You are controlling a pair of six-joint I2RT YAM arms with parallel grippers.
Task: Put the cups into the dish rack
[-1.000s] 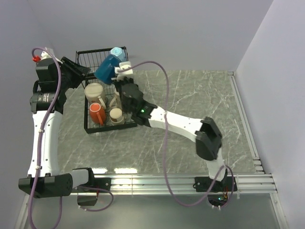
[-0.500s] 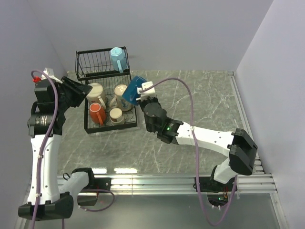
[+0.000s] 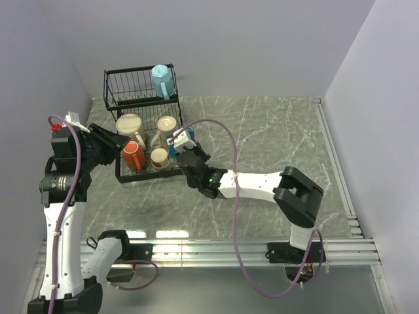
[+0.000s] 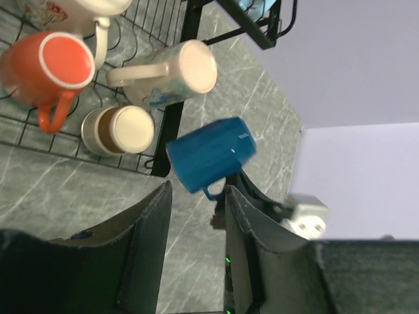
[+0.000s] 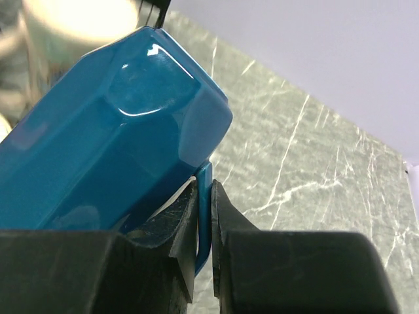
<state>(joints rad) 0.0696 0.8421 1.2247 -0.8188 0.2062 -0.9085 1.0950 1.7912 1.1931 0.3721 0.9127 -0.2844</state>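
Note:
My right gripper should next lower the dark blue mug toward the rack's free corner (image 3: 173,167) beside the beige cup, below and left in the top view, and let go of the mug.
The black wire dish rack (image 3: 108,88) stands at the far left. A light blue mug (image 3: 161,80) sits on its upper shelf. The lower tier holds an orange-red mug (image 3: 133,156), two cream mugs (image 3: 129,124) (image 3: 165,125) and a small beige cup (image 3: 159,157). My right gripper (image 5: 204,190) is shut on the handle of the dark blue mug (image 5: 111,150), holding it tilted at the rack's front right corner (image 3: 173,149). My left gripper (image 4: 196,191) is open and empty, left of the rack, looking at the dark blue mug (image 4: 211,155) and the orange-red mug (image 4: 55,69).
Grey marble tabletop (image 3: 275,144) stretches to the right of the rack. Walls close the back and both sides. A metal rail (image 3: 229,248) runs along the near edge by the arm bases. No metal cup shows.
My right gripper carried the dark blue mug from beside the upper shelf down and toward me, to the lower tier's front right corner. My left arm lowered and drew nearer.

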